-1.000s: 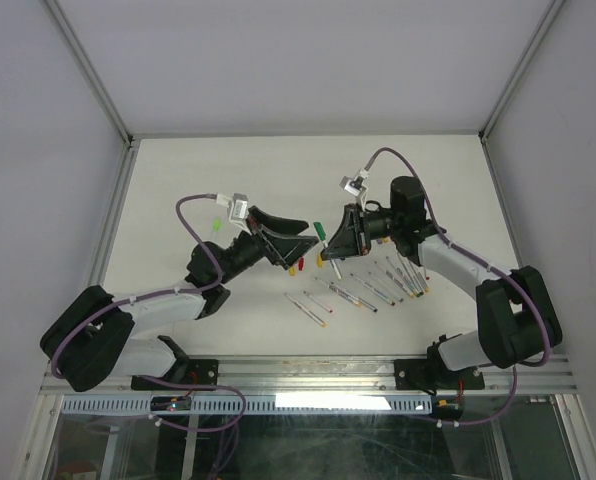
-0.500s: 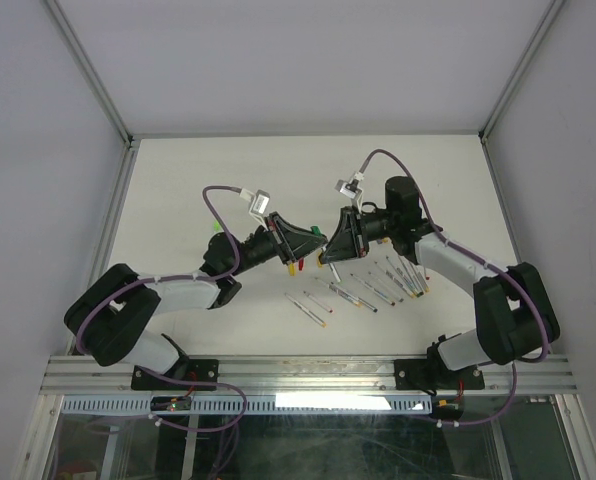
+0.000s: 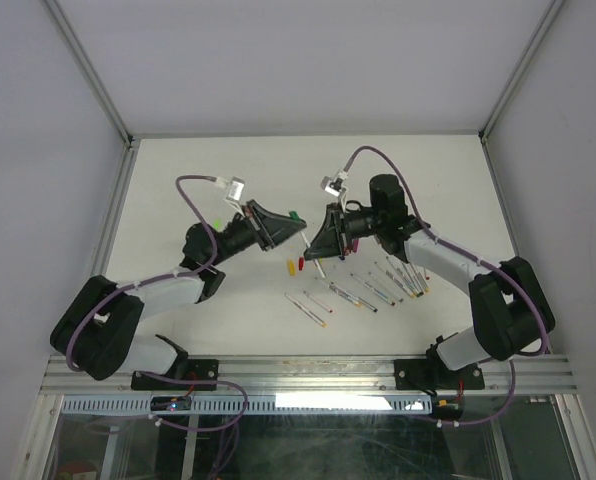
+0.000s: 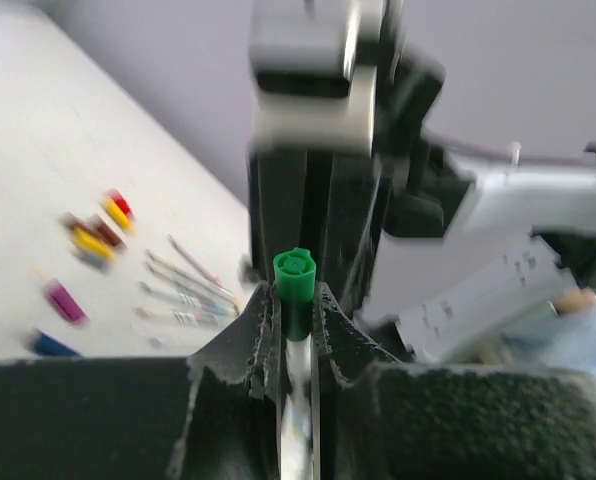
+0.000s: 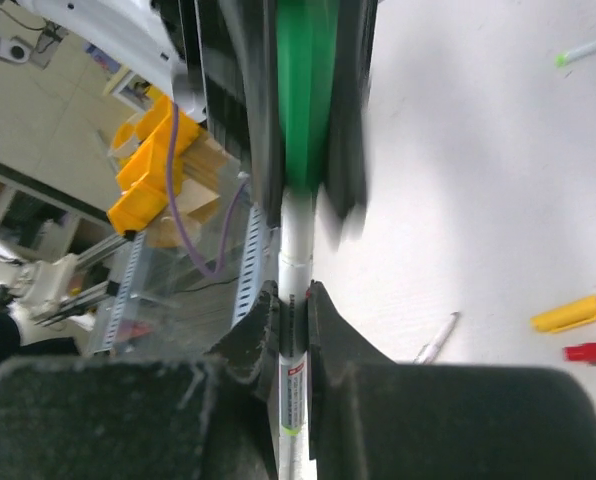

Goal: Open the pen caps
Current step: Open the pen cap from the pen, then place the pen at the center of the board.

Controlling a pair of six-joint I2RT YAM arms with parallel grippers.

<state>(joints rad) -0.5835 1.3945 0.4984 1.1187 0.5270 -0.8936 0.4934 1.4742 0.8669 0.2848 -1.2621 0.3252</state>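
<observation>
Loose caps lie beside the yellow cap, so the green cap comes away from the pen's body, tilts, lowers and leaves my left gripper there next.
A pen hangs in the air between my two grippers. Its green pen cap [image 3: 294, 214] is pinched in my left gripper [image 3: 290, 222], which is shut on it; the cap's end [image 4: 296, 285] pokes out past the fingertips. From the green cap [image 5: 306, 100] the white-grey barrel [image 5: 296, 235] runs straight into my right gripper [image 5: 294, 295], which is shut on it. In the top view my right gripper [image 3: 318, 245] faces the left one closely. The cap still meets the barrel.
On the table under the grippers lie loose yellow [image 3: 291, 267] and red [image 3: 301, 264] caps. Several pens [image 3: 378, 285] lie in a row to the right, and more pens [image 3: 308, 308] nearer the front. Purple [image 4: 63, 300] and blue [image 4: 50, 345] caps lie apart.
My left gripper, open a second ago, has come to the pen's end and shut on the green cap. Both grippers and the pen have shifted a little left and back.
</observation>
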